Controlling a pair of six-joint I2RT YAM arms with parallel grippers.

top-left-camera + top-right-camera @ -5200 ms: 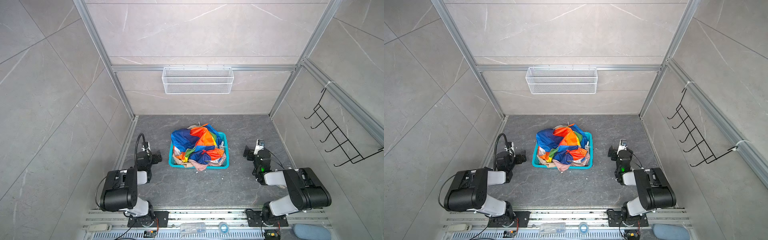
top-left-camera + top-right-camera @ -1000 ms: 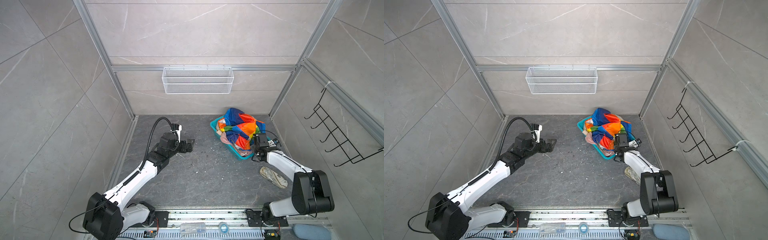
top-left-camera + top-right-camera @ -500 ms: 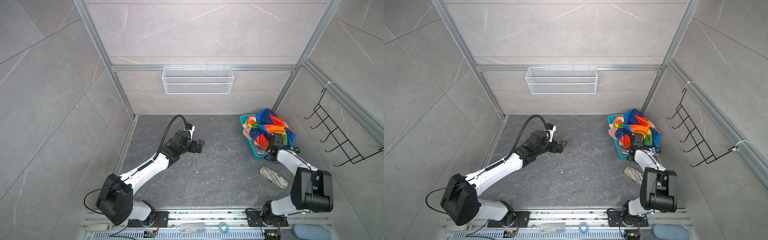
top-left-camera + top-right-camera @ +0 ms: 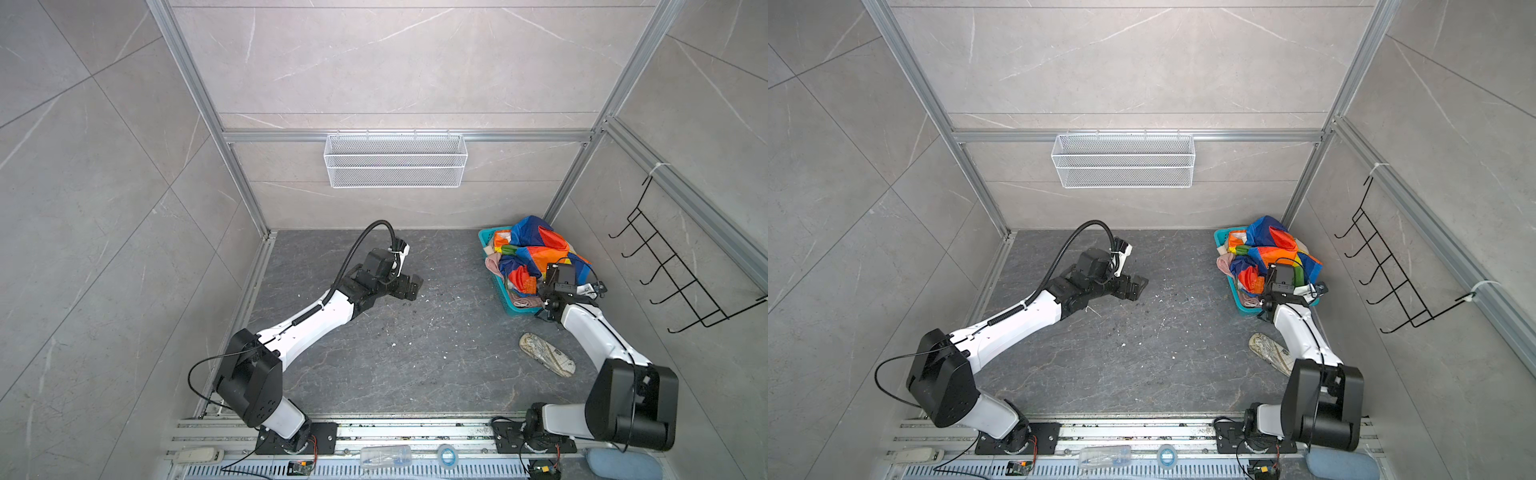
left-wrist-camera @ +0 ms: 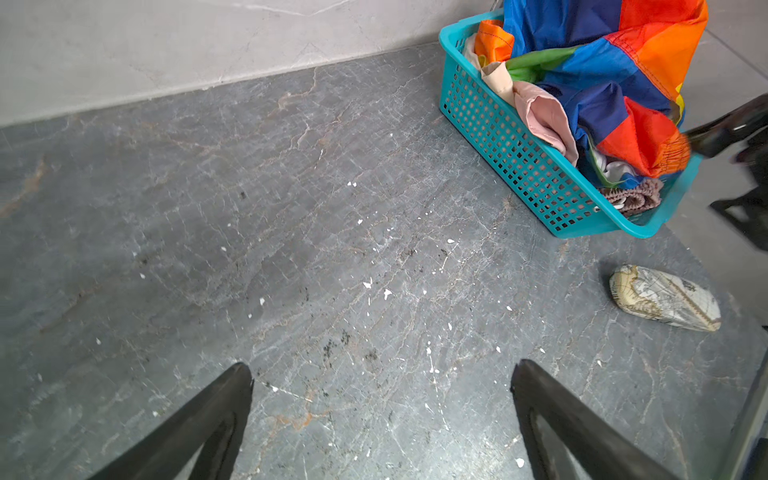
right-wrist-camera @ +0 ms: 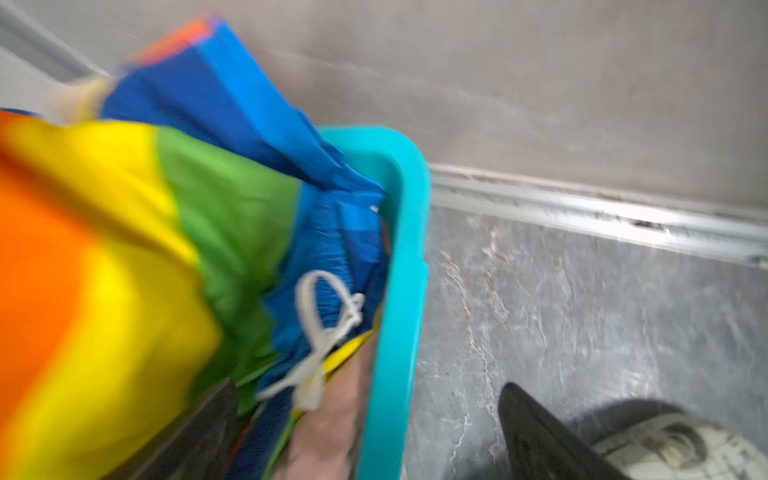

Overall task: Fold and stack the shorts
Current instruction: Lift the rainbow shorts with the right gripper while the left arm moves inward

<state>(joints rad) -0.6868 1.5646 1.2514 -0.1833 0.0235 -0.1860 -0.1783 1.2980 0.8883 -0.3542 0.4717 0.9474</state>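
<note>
I will next turn my right gripper and shift it onto the striped pair's orange and yellow leg (image 4: 540, 261) (image 6: 64, 392) beside it, inside the basket's rim, because one finger is hanging over bare floor.
A teal basket (image 4: 505, 297) (image 4: 1239, 296) (image 5: 498, 133) (image 6: 399, 291) stands in the back right corner with the shorts heaped in it. The rainbow-striped pair (image 4: 536, 245) (image 4: 1266, 241) (image 5: 602, 54) (image 6: 124, 208) lies on top. A pink pair (image 5: 544, 112) (image 4: 492, 262) hangs over the left rim. A beige gathered waistband (image 5: 636, 195) shows at the near end. My right gripper (image 4: 559, 287) (image 4: 1285, 286) (image 6: 369, 384) is open astride the basket's rim, one finger over the fabric, the other over the floor. My left gripper (image 4: 411, 286) (image 4: 1136, 286) (image 5: 382, 368) hangs open and empty over the middle floor.
A flat patterned slipper-like object (image 4: 546, 355) (image 4: 1271, 353) (image 5: 665, 297) (image 6: 665, 449) lies on the floor near the right arm. A white wire shelf (image 4: 395, 160) hangs on the back wall and a black hook rack (image 4: 681, 282) on the right wall. White specks dot the grey floor.
The basket has slid rightward into the back right corner with my right gripper at its rim, and that gripper's jaws have stayed open. The left arm has reached further toward the middle.
</note>
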